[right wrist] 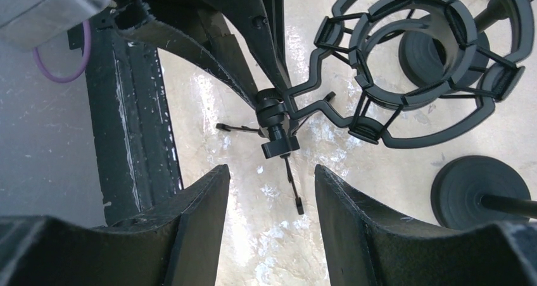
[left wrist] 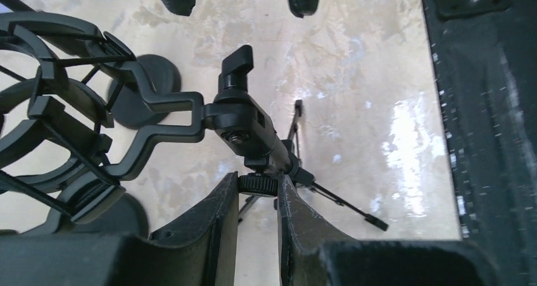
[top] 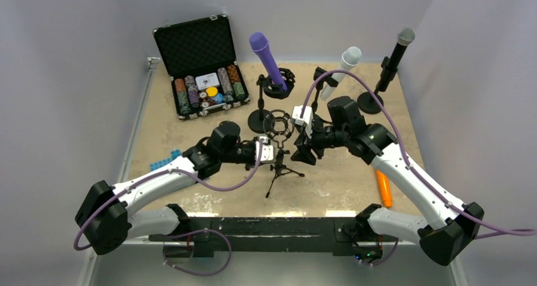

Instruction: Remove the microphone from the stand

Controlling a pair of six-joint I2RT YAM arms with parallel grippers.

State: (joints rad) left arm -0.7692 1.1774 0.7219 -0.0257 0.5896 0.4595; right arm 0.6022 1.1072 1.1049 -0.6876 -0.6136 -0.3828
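I will next turn my right gripper and shift it left in the top view, open fingers around the mount's pivot joint, since they have bare table between them.
A small black tripod stand (top: 278, 169) stands mid-table, and its round shock mount (top: 278, 123) holds nothing. My left gripper (top: 271, 152) is shut on the stand's knurled ring (left wrist: 258, 185), just under the swivel joint (left wrist: 240, 118). My right gripper (top: 304, 152) hovers open to the right of the stand. From the right wrist, its fingertips (right wrist: 215, 175) flank bare table below the joint (right wrist: 277, 118), and the mount's rings (right wrist: 418, 64) are empty. A purple microphone (top: 266, 58), a white microphone (top: 342, 68) and a black microphone (top: 396, 55) sit in stands at the back.
An open poker chip case (top: 202, 64) lies at the back left. A blue piece (top: 164, 159) lies by my left arm. An orange elongated object (top: 384, 188) lies near my right arm. Round stand bases (right wrist: 481, 191) sit close behind the tripod.
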